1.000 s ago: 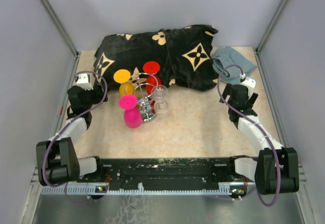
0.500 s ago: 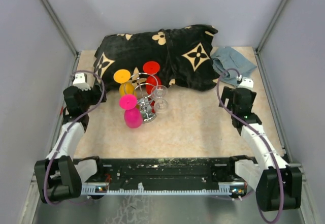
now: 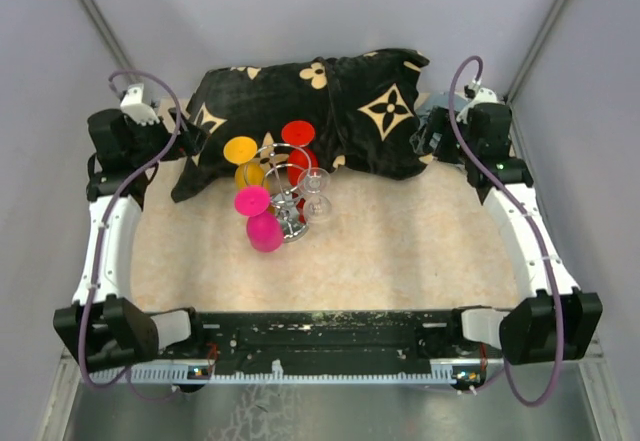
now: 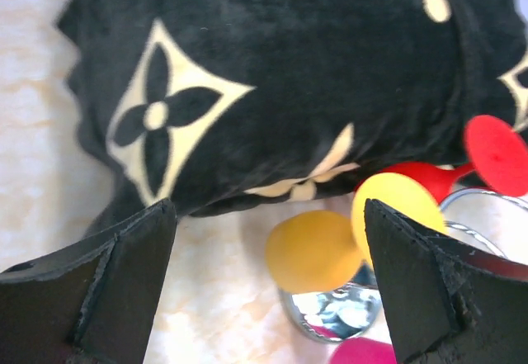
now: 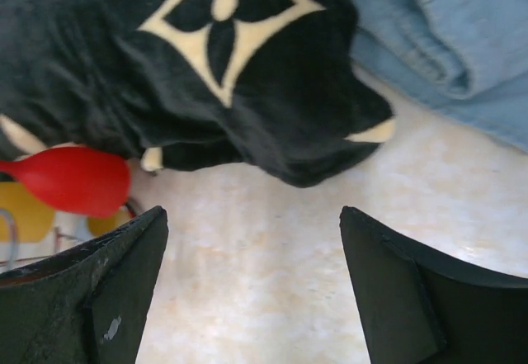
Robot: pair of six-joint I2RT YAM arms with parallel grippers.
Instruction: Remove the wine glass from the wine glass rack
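Observation:
Next, my left gripper tilts toward level and lowers toward the rack onto the edge of the yellow glass's foot, since that flat foot sits nearest.
The chrome wine glass rack (image 3: 287, 201) stands on the table in front of the black blanket. Hanging upside down on it are a yellow glass (image 3: 243, 156), a red glass (image 3: 298, 141), a pink glass (image 3: 258, 219) and a clear wine glass (image 3: 316, 192). My left gripper (image 3: 193, 133) is open and empty, to the back left of the rack. In its wrist view I see the yellow glass (image 4: 315, 250), the red glass foot (image 4: 496, 154) and the rack's mirrored base (image 4: 334, 313). My right gripper (image 3: 428, 139) is open and empty at the back right; the red glass (image 5: 76, 181) shows at its left edge.
A black blanket with cream flower marks (image 3: 320, 101) lies across the back, close behind the rack. A folded blue cloth (image 3: 452, 119) lies at the back right, under the right wrist. Grey walls close in the left, right and back sides.
Both arms have stretched away from the front edge toward the back: the left gripper to the blanket's left end, the right gripper to the blue cloth. The rack and glasses have not moved.

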